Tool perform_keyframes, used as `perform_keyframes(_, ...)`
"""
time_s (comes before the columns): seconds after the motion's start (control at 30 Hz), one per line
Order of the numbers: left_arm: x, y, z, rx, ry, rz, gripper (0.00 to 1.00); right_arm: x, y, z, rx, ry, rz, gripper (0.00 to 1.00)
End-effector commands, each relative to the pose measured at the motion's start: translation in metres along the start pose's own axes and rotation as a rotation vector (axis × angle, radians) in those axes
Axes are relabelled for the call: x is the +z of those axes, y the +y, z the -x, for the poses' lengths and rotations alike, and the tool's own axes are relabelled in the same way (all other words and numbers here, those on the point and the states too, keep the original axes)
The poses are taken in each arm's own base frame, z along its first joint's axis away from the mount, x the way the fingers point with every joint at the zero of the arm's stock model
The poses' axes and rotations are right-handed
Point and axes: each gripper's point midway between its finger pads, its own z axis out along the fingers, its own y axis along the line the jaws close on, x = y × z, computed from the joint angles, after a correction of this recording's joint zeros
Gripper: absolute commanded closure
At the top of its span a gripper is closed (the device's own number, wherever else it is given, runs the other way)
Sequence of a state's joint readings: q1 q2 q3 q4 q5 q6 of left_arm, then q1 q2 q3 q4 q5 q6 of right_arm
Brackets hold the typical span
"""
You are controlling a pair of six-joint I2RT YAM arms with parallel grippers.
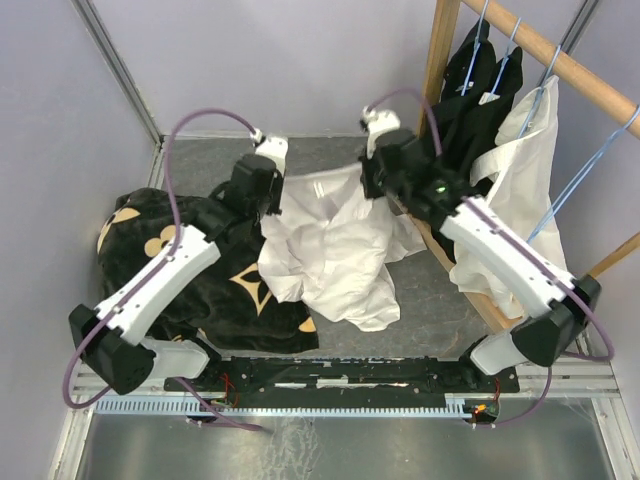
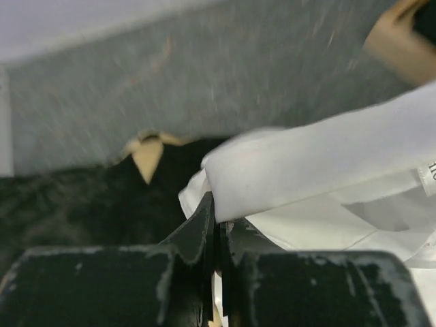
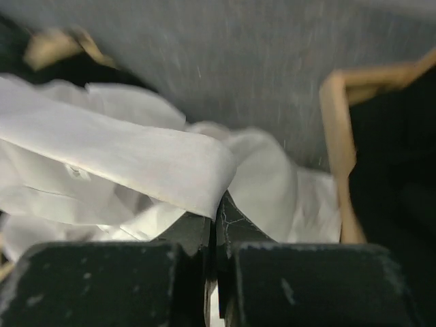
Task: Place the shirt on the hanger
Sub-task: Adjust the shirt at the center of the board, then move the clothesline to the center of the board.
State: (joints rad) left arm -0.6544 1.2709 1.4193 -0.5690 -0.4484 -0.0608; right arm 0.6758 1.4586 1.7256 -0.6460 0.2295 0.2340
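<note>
My left gripper moves down and toward my right gripper next, onto the bunched white shirt (image 1: 306, 222) (image 2: 310, 223).
The white shirt (image 1: 330, 240) hangs bunched between my two grippers, its collar band stretched taut between them and its lower part resting on the grey table. My left gripper (image 1: 275, 205) is shut on the collar's left end; in the left wrist view its jaws (image 2: 218, 214) pinch the white fabric (image 2: 327, 157), with a small label (image 2: 428, 178) at the right edge. My right gripper (image 1: 375, 180) is shut on the collar's right end, seen in the right wrist view (image 3: 216, 211) pinching the band (image 3: 136, 157). Light-blue wire hangers hang on the rack rod; the rightmost one (image 1: 600, 160) looks bare.
A black cloth with tan motifs (image 1: 200, 260) lies under my left arm. The wooden rack (image 1: 560, 60) stands at the right with black shirts (image 1: 480, 90) and a white garment (image 1: 525, 170) hanging from it. Its post (image 3: 338, 136) is close to my right gripper.
</note>
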Motion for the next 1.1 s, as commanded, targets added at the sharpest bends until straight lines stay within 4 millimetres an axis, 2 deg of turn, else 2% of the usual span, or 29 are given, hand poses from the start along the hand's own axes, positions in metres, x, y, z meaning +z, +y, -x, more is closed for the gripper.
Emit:
perform_keyframes(0.0,0.03,-0.012,-0.05,-0.161,0.057,-0.075,0.97,0.043,-0.018,-0.084,0.063,0.124,-0.114,1.0)
perform_keyframes(0.03,0.035,-0.018,-0.06,-0.174,0.068,-0.095,0.97,0.049,-0.017,-0.101,0.07,0.156,-0.108,1.0)
perform_keyframes(0.07,0.043,-0.029,-0.084,-0.176,0.108,-0.136,0.97,0.058,-0.017,-0.138,0.084,0.217,-0.109,1.0)
perform_keyframes(0.17,0.054,-0.039,-0.111,-0.177,0.158,-0.171,0.97,0.063,-0.019,-0.17,0.1,0.27,-0.118,1.0)
perform_keyframes(0.23,0.057,-0.046,-0.122,-0.179,0.192,-0.199,0.97,0.061,-0.021,-0.179,0.102,0.284,-0.123,0.99)
perform_keyframes(0.27,0.058,-0.049,-0.122,-0.179,0.2,-0.214,0.97,0.059,-0.021,-0.176,0.104,0.277,-0.122,0.98)
perform_keyframes(0.33,0.057,-0.05,-0.119,-0.174,0.204,-0.217,0.9,0.052,-0.021,-0.168,0.099,0.264,-0.116,0.88)
perform_keyframes(0.5,0.046,-0.04,-0.105,-0.165,0.189,-0.196,0.67,0.024,-0.019,-0.138,0.077,0.235,-0.076,0.51)
perform_keyframes(0.6,0.036,-0.035,-0.097,-0.18,0.164,-0.194,0.53,0.006,-0.016,-0.13,0.064,0.242,-0.038,0.41)
perform_keyframes(0.7,0.026,-0.031,-0.092,-0.189,0.144,-0.193,0.46,-0.008,-0.015,-0.131,0.041,0.265,-0.024,0.31)
perform_keyframes(0.83,0.012,-0.022,-0.093,-0.187,0.124,-0.18,0.39,-0.023,-0.01,-0.138,-0.04,0.276,-0.075,0.29)
perform_keyframes(0.93,0.0,-0.015,-0.095,-0.192,0.107,-0.166,0.28,-0.033,0.01,-0.141,-0.126,0.269,-0.099,0.29)
perform_keyframes(1.07,-0.017,-0.006,-0.096,-0.203,0.084,-0.153,0.23,-0.053,0.027,-0.13,-0.155,0.188,-0.162,0.29)
